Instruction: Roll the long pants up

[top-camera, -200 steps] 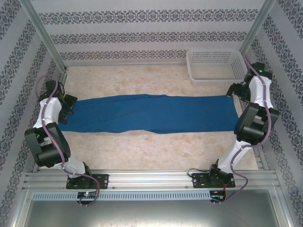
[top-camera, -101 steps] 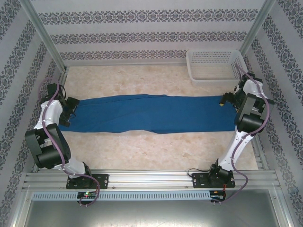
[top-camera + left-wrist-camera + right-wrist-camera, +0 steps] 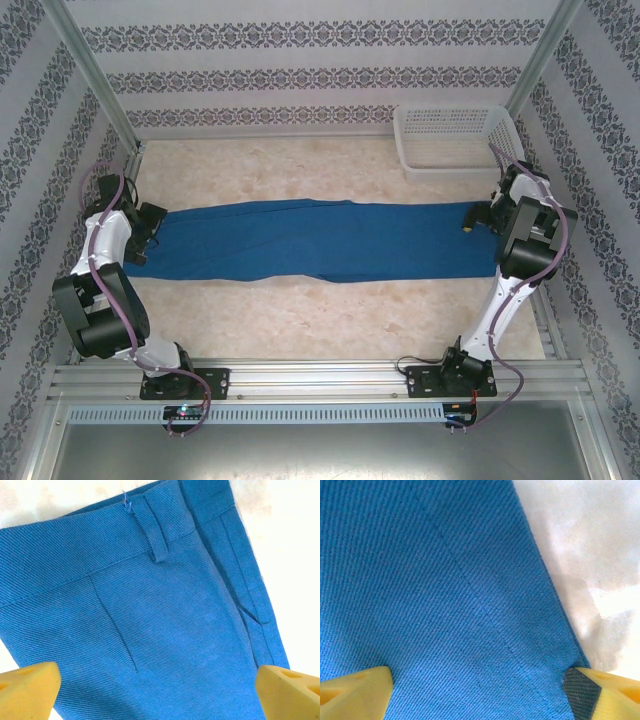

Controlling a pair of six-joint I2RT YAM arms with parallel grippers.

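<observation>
I should move my right gripper low across the pants' leg end toward its stitched hem edge point(image 3: 496, 246) point(image 3: 567, 635) and close there, because the gripper's outer finger is still just inside that hem edge.
The long pants point(image 3: 320, 240) lie flat and stretched across the table, waistband at the left and leg ends at the right. My left gripper point(image 3: 146, 235) is open over the waistband end; in the left wrist view its yellow fingertips point(image 3: 27, 687) stand wide apart over the blue cloth point(image 3: 165, 630), below a belt loop point(image 3: 155, 535). My right gripper point(image 3: 473, 218) is open low over the leg end. In the right wrist view its fingertips point(image 3: 355, 690) straddle the cloth point(image 3: 445, 595) with a seam running between them, the right pad at the cloth's edge.
A white mesh basket point(image 3: 455, 140) stands at the back right, just behind the right arm. Patterned walls and metal posts close in the table on three sides. Bare marbled tabletop point(image 3: 300, 310) lies in front of and behind the pants.
The right arm has swung in and dropped its gripper onto the leg end of the pants. The left gripper has barely shifted at the waistband. The pants have not moved.
</observation>
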